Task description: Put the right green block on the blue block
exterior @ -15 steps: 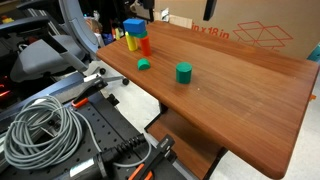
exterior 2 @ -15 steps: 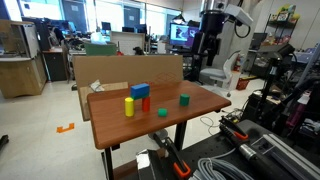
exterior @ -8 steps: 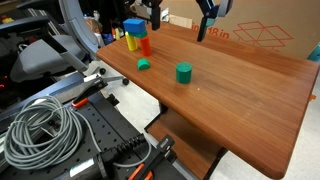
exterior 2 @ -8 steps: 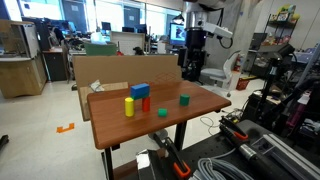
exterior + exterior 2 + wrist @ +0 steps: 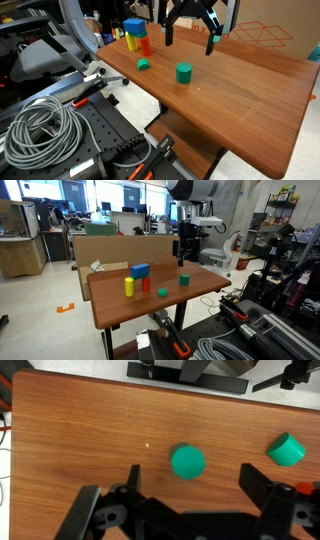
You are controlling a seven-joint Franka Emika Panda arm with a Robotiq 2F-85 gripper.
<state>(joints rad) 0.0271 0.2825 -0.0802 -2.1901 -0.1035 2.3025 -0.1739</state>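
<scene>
My gripper needs to move down next, open, around the upright sides of the green cylinder (image 5: 184,72) (image 5: 187,462) and close, since the cylinder stands below, between the spread fingers.
The right green block, an upright green cylinder (image 5: 184,72), stands near the middle of the wooden table (image 5: 250,90); it also shows in an exterior view (image 5: 184,280) and from above in the wrist view (image 5: 187,461). The blue block (image 5: 134,27) sits on a green block atop a red block (image 5: 145,45) at the table's far end, and also shows in an exterior view (image 5: 140,271). My gripper (image 5: 188,38) is open and empty. It hangs above and slightly behind the cylinder, its fingers spread wide on either side of it in the wrist view (image 5: 190,485).
A smaller green block (image 5: 143,65) lies between the cylinder and the stack; it shows in the wrist view (image 5: 287,449). A yellow block (image 5: 131,42) stands by the red one. A cardboard box (image 5: 260,35) lines the table's back. Coiled cable (image 5: 40,125) lies below.
The gripper has come down into view and moved over the table toward the green cylinder. The blocks have not moved.
</scene>
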